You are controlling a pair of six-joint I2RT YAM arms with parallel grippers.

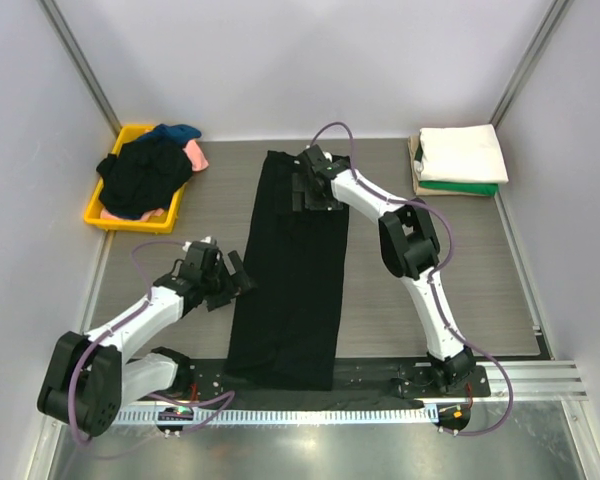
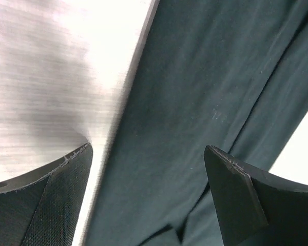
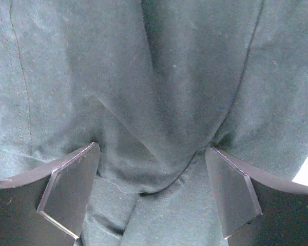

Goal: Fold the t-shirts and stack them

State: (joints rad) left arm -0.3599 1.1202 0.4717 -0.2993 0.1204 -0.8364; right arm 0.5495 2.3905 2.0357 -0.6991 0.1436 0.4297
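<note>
My right gripper brings its open fingers back around the folded black t-shirt's near corner (image 1: 326,382) on the white stack's side next, since that corner overhangs the table.
A large black t-shirt (image 1: 292,300) lies folded into a long narrow strip down the middle of the table. My left gripper (image 1: 240,281) is open at the strip's left edge. In the left wrist view (image 2: 146,148) one finger is over bare table and the other over the black cloth (image 2: 195,77). My right gripper (image 1: 302,190) is open over the strip's far end. In the right wrist view (image 3: 151,148) its fingertips press down on creased black cloth (image 3: 169,77), with a fold between them. Neither gripper holds anything.
A yellow tray (image 1: 98,205) at the back left holds a heap of black, blue and pink shirts (image 1: 148,170). A folded stack (image 1: 462,160) with a white shirt on top, then green and tan, sits at the back right. Grey walls surround the table.
</note>
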